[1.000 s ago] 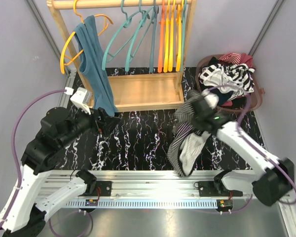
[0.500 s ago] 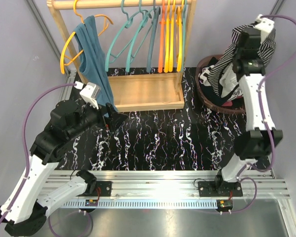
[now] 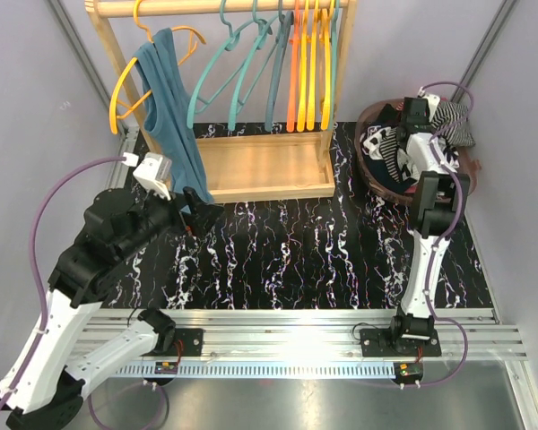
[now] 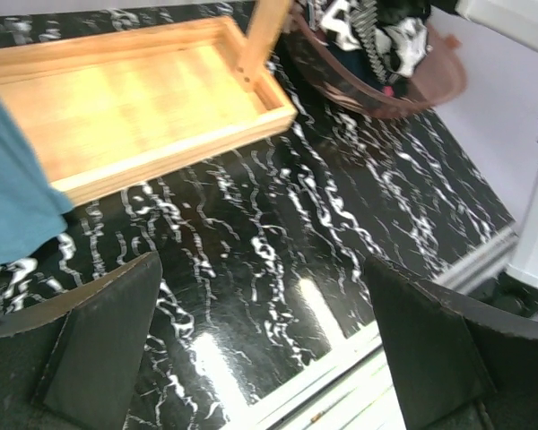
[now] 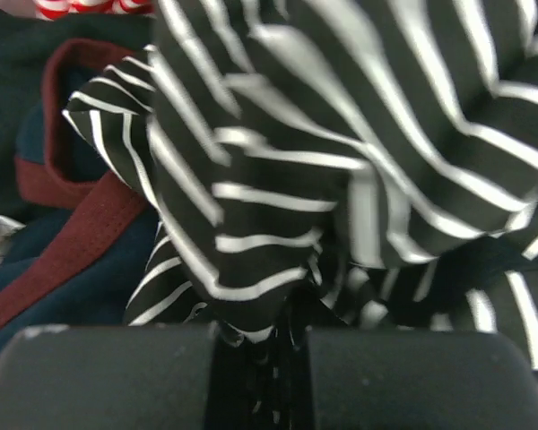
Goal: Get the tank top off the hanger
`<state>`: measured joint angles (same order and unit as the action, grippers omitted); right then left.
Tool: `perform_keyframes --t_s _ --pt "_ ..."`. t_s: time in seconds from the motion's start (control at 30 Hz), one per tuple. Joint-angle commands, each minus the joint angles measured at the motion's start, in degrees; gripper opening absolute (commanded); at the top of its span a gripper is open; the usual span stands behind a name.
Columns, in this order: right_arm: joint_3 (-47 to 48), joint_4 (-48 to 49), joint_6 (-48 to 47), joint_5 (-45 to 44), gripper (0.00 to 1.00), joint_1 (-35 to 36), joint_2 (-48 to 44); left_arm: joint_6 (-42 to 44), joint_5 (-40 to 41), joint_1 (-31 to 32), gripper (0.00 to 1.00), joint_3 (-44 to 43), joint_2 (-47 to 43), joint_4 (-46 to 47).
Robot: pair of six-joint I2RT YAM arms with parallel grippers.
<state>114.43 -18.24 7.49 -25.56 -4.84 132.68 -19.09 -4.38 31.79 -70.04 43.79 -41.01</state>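
Observation:
My left gripper rises outward onto the yellow hanger's bare near end (image 3: 115, 112) next, since that hangs above it and to its left in the top view.
The blue tank top (image 3: 168, 121) hangs on a yellow hanger (image 3: 123, 88) at the left end of the wooden rack. Its lower hem shows in the left wrist view (image 4: 9, 193). My left gripper (image 3: 197, 213) is open and empty, just to the right of and above the hem, over the black marble table (image 4: 260, 305). My right gripper (image 3: 419, 112) is down in the brown basket (image 3: 383, 188), shut on a black-and-white striped garment (image 5: 251, 179), which is pinched between its fingers (image 5: 260, 336).
The wooden rack has a tray base (image 3: 260, 166) and holds several empty teal, orange and yellow hangers (image 3: 296, 63). The basket at the back right is full of clothes and also shows in the left wrist view (image 4: 377, 98). A metal rail (image 3: 287, 331) runs along the near edge.
My right arm carried the striped garment from the table's middle up and over to the basket, then lowered it in. My left gripper shifted slightly near the tank top's hem.

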Motion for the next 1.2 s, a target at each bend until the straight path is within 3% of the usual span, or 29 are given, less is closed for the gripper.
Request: perform_keyframes --t_s 0.0,0.13,0.17,0.23,0.27,0.4,0.6,0.7,0.73,0.83,0.97,1.17 --pt "3.3 -19.6 10.0 14.0 0.00 1.1 3.1 0.6 7.9 0.2 0.99 -3.1 -0.7 -0.6" --pt "6.4 -24.3 10.3 15.5 0.01 0.5 0.0 3.8 14.0 0.2 0.99 -8.3 2.6 -6.0" --pt "7.5 -26.6 11.0 15.6 0.27 0.2 -1.2 4.4 16.6 0.1 0.99 -11.0 3.5 -7.2" --pt "11.6 -29.8 12.7 15.8 0.61 -1.5 -5.0 6.3 19.4 -0.3 0.99 -14.2 6.9 -11.6" --pt "12.8 -33.6 14.9 15.6 0.99 -2.1 -6.5 7.0 21.1 -0.9 0.99 -17.9 8.1 -12.9" --pt "14.9 -38.7 17.5 16.2 1.00 -3.8 -16.3 9.0 16.9 -10.2 0.99 -25.1 12.9 -15.9" --pt "0.4 -36.2 20.0 24.4 1.00 -3.7 -39.4 11.5 12.1 -22.1 0.99 -31.0 18.2 -12.3" --pt "-12.8 -28.9 21.9 40.3 1.00 -3.7 -51.0 12.3 8.9 -26.0 0.99 -35.2 21.8 -11.3" --pt "-17.8 -27.5 22.8 49.6 1.00 -3.6 -54.8 13.0 8.7 -26.3 0.99 -36.6 23.7 -11.3" --pt "-22.7 -25.4 24.4 61.0 1.00 -0.5 -59.5 14.6 7.2 -28.1 0.99 -42.1 27.4 -12.3" --pt "-22.4 -35.0 18.9 59.9 1.00 7.6 -61.8 17.0 1.3 -31.8 0.99 -51.7 32.6 -17.1" --pt "-30.0 -36.7 18.1 61.5 1.00 9.9 -66.0 20.8 3.2 -33.4 0.99 -52.0 32.8 -15.4"
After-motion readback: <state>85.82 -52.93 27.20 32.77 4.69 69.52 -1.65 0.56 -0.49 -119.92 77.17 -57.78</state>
